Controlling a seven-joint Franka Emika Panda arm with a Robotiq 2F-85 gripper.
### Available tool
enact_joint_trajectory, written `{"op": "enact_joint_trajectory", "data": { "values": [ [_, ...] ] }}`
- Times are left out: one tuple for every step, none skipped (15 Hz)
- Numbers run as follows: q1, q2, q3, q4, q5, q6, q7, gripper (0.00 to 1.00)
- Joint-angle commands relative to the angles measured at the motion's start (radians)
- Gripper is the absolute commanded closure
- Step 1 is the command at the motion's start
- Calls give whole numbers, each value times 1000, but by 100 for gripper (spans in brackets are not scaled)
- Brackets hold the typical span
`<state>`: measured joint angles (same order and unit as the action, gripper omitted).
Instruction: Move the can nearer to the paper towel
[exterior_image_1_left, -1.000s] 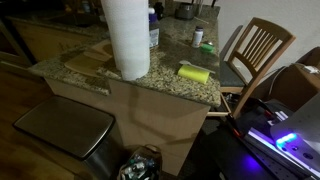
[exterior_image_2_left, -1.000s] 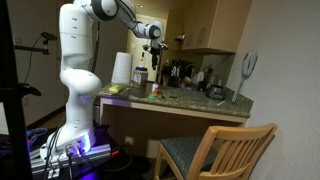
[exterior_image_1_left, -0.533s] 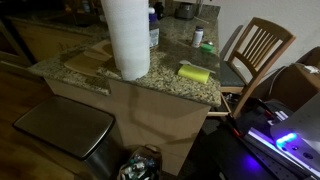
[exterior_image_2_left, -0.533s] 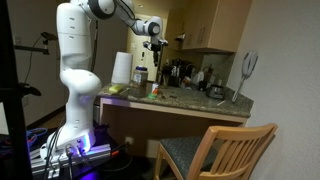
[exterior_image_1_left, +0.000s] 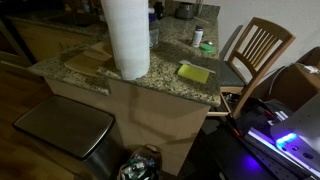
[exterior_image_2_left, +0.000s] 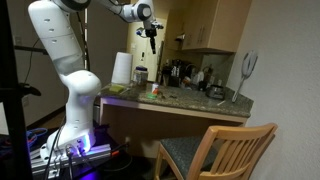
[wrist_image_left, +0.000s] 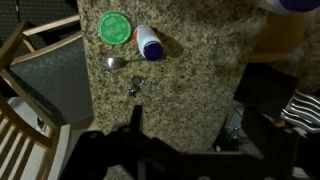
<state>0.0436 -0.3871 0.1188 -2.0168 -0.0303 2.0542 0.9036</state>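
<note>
I will lower my open gripper over the can's darker top (exterior_image_1_left: 198, 30) (wrist_image_left: 152, 50) to close, because the can is far below and only bare counter shows between my fingers.
The can (wrist_image_left: 150, 43), small and pale with a darker top, stands on the granite counter (wrist_image_left: 190, 80) next to a green round object (wrist_image_left: 115, 27). It also shows in both exterior views (exterior_image_1_left: 198, 37) (exterior_image_2_left: 155, 89). The paper towel (exterior_image_1_left: 125, 38) is a tall white roll near the counter's front edge and also shows in an exterior view (exterior_image_2_left: 121, 69). My gripper (exterior_image_2_left: 152, 33) hangs high above the counter, well clear of the can. In the wrist view its dark fingers (wrist_image_left: 190, 135) stand apart with only bare counter between them.
A yellow sponge block (exterior_image_1_left: 194, 72) lies near the counter edge. A clear bottle with a blue cap (exterior_image_1_left: 153, 28) stands behind the roll. A small spoon (wrist_image_left: 115, 63) and keys (wrist_image_left: 135, 85) lie near the can. A wooden chair (exterior_image_1_left: 255, 50) stands beside the counter. Appliances (exterior_image_2_left: 180, 72) line the back.
The arm has swung upward and back, lifting my gripper higher above the counter. The can, roll and sponge have not moved.
</note>
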Motion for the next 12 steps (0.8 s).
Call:
{"op": "enact_joint_trajectory", "data": {
  "values": [
    [-26, 62, -3, -140, 60, 119, 21, 0],
    [-27, 94, -3, -170, 77, 160, 31, 0],
    [-27, 131, 1, -201, 89, 223, 42, 0],
    [-34, 163, -36, -228, 124, 296, -11, 0],
    [-34, 200, -44, -237, 151, 354, -17, 0],
    [-35, 228, -50, -239, 169, 385, -17, 0],
    [-34, 255, -61, -240, 192, 404, -27, 0],
    [-35, 278, -71, -239, 212, 408, -32, 0],
    [-29, 296, -80, -239, 247, 425, -57, 0],
    [-30, 275, -68, -235, 196, 393, -16, 0],
    [-30, 289, -72, -235, 201, 398, -22, 0],
    [-30, 291, -72, -235, 200, 398, -21, 0]
  ]
}}
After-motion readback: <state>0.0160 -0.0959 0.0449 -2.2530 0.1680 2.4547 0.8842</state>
